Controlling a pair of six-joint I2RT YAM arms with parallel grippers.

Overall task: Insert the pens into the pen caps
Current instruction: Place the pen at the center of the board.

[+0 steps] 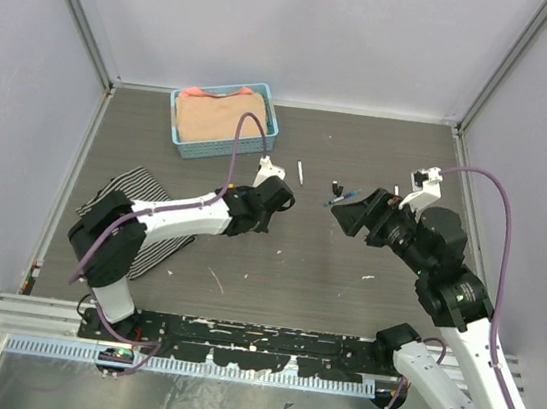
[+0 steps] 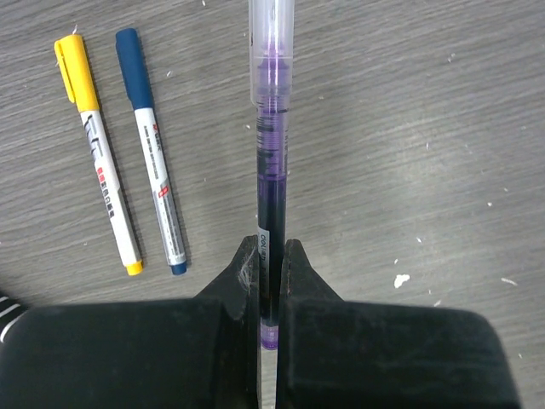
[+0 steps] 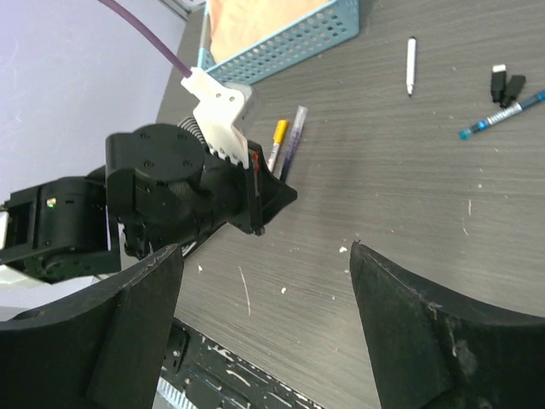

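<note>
My left gripper holds the pen, and the clear cap is already over the far end of the purple pen (image 2: 271,153). My left gripper will next lower it onto the bare tabletop (image 2: 223,183) next to the blue-capped pen and let go.
My left gripper (image 2: 271,247) is shut on a purple pen (image 2: 271,153) that points away over the table; a clear, wider sleeve, seemingly a cap, covers its far end. Left of it lie a pen with a yellow cap (image 2: 98,162) and a pen with a blue cap (image 2: 153,162), side by side. My right gripper (image 3: 266,247) hangs open and empty, facing the left gripper (image 3: 272,194). Beyond them lie a bare white pen (image 3: 410,64), two small black USB plugs (image 3: 498,81), and a light-blue pen (image 3: 501,115).
A blue basket (image 1: 190,150) holding orange cloth stands at the back left. A striped cloth (image 1: 133,201) lies under the left arm. Walls close in the table on three sides. White crumbs dot the tabletop (image 1: 295,268).
</note>
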